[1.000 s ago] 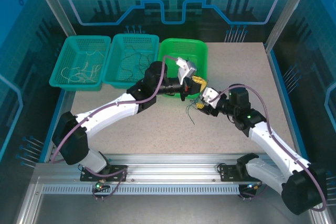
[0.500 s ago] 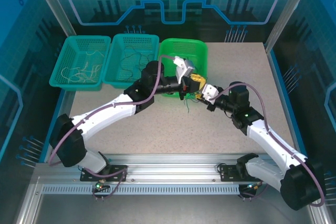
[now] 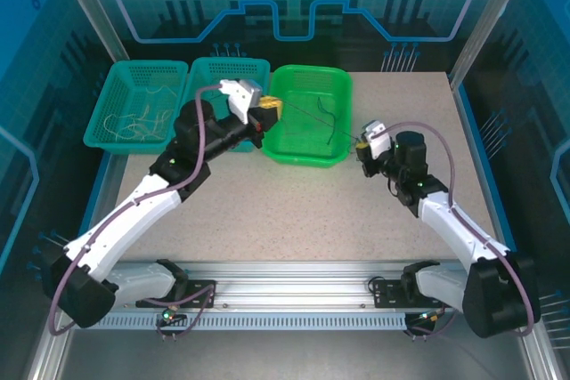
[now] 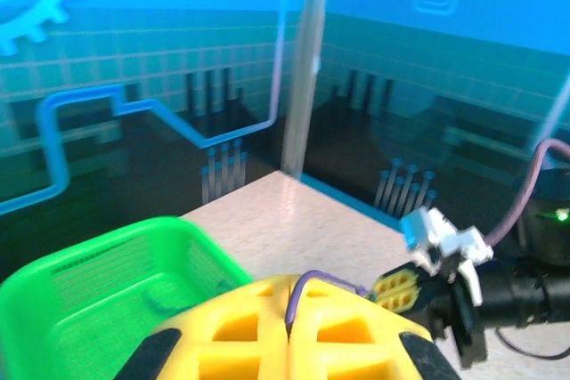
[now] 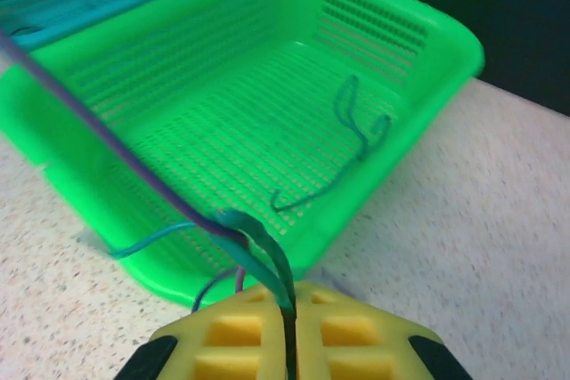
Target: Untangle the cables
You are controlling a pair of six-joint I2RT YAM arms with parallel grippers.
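Observation:
The teal cable loops around the end of the purple cable, so the robot's left gripper should next pull away from the right gripper, over the middle teal basket [image 3: 214, 105], before releasing the purple cable.
A thin purple cable [image 4: 331, 280] runs taut over the green basket [image 3: 312, 73] between my two grippers. My left gripper [image 3: 270, 109] hovers at the basket's left edge, its yellow fingers [image 4: 232, 327] shut on that cable's end. My right gripper [image 3: 361, 143], off the basket's right side, is shut on a teal cable [image 5: 267, 260]. The teal cable loops around the purple cable [image 5: 107, 140] just in front of the right fingertips [image 5: 240, 327]. Another curly teal cable [image 5: 356, 126] lies on the basket floor. The left wrist view takes in the right gripper [image 4: 401, 289].
Two teal baskets stand at the back left: the far one [image 3: 147, 65] holds whitish cables, the middle one [image 3: 233, 62] dark cables. Blue enclosure walls and a metal post [image 4: 307, 68] ring the speckled table [image 3: 294, 211]. An aluminium rail runs along the near edge.
My left arm has swung left from the middle of the table to the green basket's left edge, drawing the purple cable tight. My right gripper has shut and moved right.

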